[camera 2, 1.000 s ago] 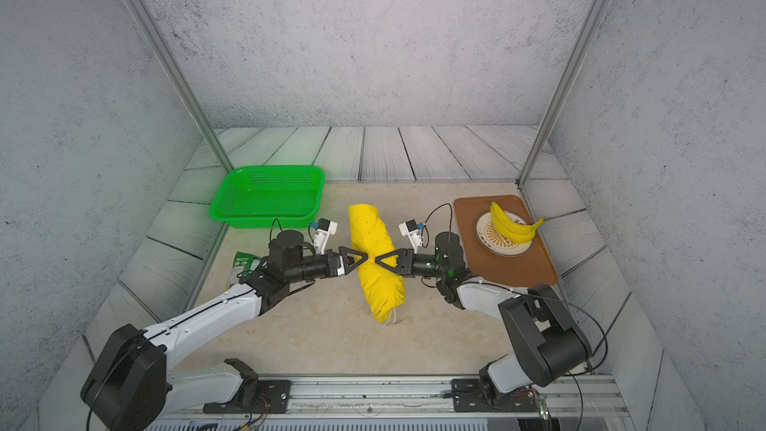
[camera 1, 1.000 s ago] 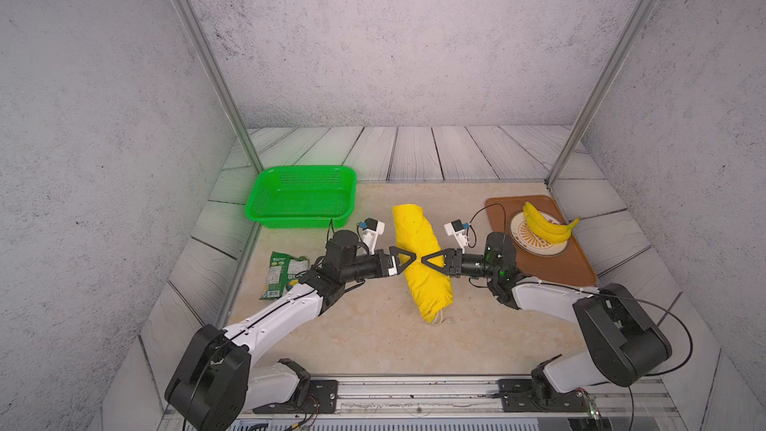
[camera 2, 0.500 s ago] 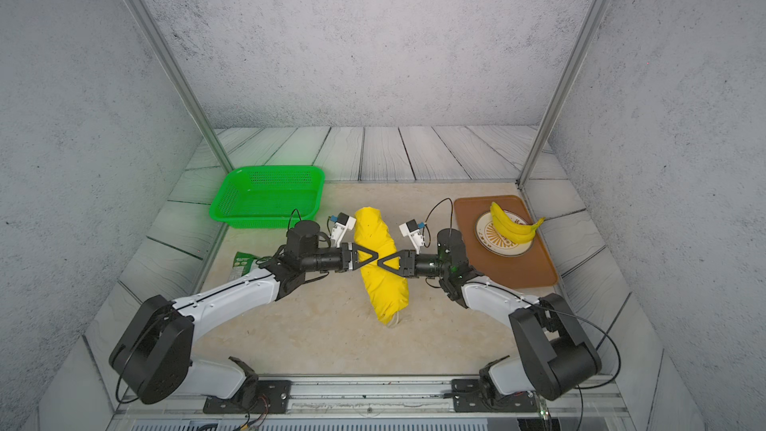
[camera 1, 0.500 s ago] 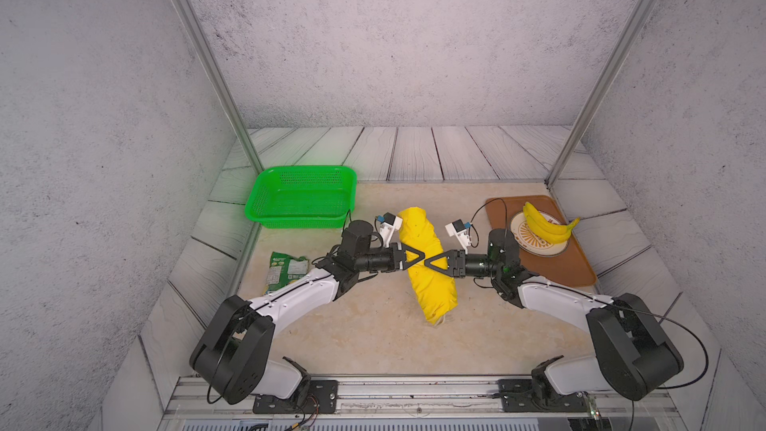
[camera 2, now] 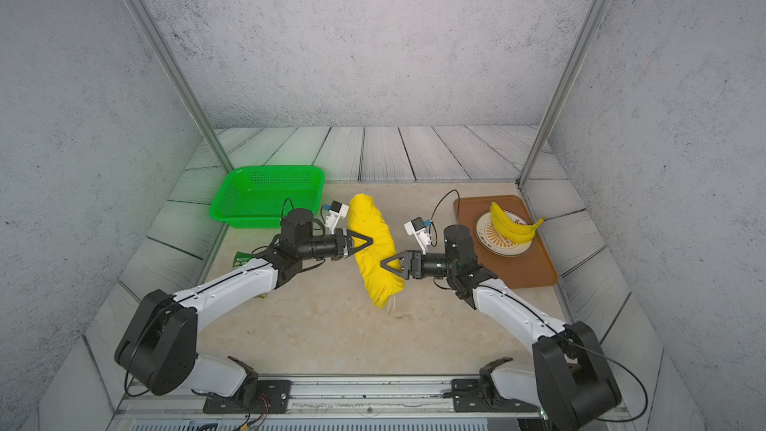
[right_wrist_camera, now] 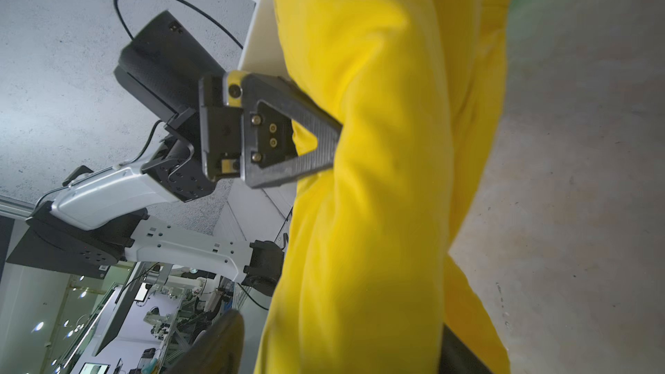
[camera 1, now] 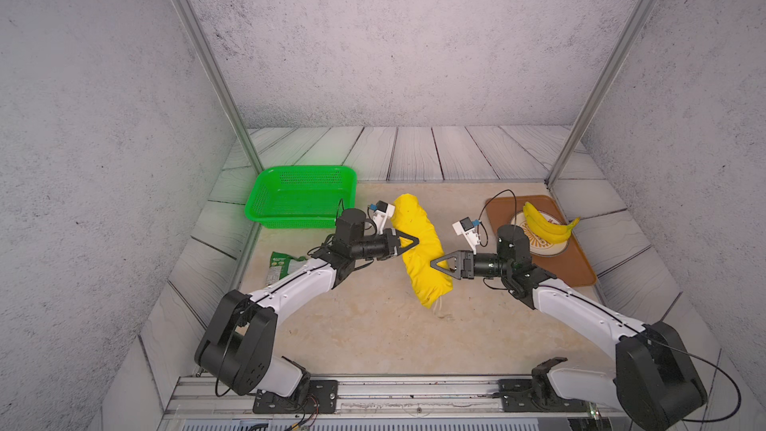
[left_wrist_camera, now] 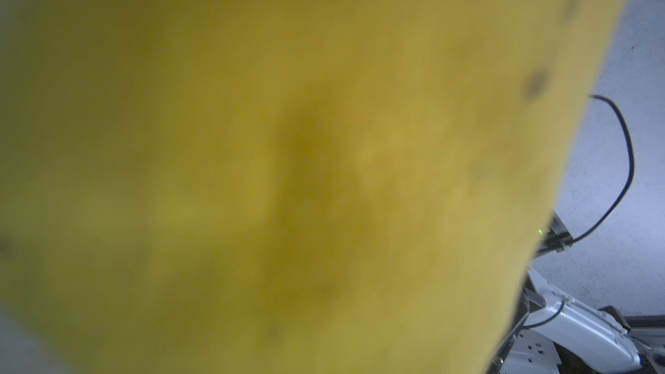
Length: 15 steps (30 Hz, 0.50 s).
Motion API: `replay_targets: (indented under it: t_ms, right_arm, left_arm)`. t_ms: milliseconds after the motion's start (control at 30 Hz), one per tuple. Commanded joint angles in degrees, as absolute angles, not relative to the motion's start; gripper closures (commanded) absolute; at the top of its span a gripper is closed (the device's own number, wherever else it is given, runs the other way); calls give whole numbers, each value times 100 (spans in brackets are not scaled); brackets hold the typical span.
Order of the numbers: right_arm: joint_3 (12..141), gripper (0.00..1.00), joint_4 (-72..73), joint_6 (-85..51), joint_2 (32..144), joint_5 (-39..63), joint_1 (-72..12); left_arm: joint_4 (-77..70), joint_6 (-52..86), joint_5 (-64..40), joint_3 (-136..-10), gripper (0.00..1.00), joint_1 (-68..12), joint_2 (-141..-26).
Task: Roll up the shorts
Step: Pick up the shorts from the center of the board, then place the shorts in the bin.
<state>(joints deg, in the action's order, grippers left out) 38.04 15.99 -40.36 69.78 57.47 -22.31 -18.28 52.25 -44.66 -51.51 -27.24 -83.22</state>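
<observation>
My left gripper will lift the roll outward over the rim of the empty green mesh basket [camera 1: 304, 191], lower it inside and let go, because the basket stands outward, beyond the snack packet.
The shorts [camera 1: 414, 217] [camera 2: 369, 217] hang as a bright yellow roll slanting in the air above the middle of the tan mat, with a whitish drawstring end [camera 1: 439, 306] at the near end. My left gripper [camera 1: 415, 241] [camera 2: 370, 241] is shut on the cloth at the roll's left flank; from the right wrist its fingertips [right_wrist_camera: 333, 138] sink into a fold. Yellow cloth [left_wrist_camera: 288, 138] fills the left wrist view and hides the jaws. My right gripper [camera 1: 434, 263] [camera 2: 383, 263] [right_wrist_camera: 342, 347] is at the roll's right flank, open, one finger on each side of the shorts [right_wrist_camera: 378, 174].
A green mesh basket [camera 1: 302, 201] stands at the back left. A green snack packet [camera 1: 282, 263] lies beside the left arm. On the right, a brown tray [camera 1: 576, 267] carries a plate [camera 1: 551, 248] with bananas [camera 1: 543, 225].
My left gripper moved in to the roll and closed on its cloth. My right gripper, shut on the roll before, has opened. The roll shifted slightly away from the front.
</observation>
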Motion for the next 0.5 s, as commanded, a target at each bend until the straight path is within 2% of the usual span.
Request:
replay_targets:
  t_ms: [0, 167, 467]
  right_arm:
    - [3745, 21, 989, -3756, 6551, 5522, -2025]
    - [3597, 20, 784, -3676, 6261, 5366, -1943]
    - [3228, 20, 512, -3549, 6091, 5274, -1945]
  left_arm:
    - [-1803, 5011, -4045, -5584, 100, -2251, -8077]
    - [-1626, 5092, -3908, -6209, 100, -1468, -8250]
    - [-2352, 5752, -3471, -7487, 100, -97, -9054]
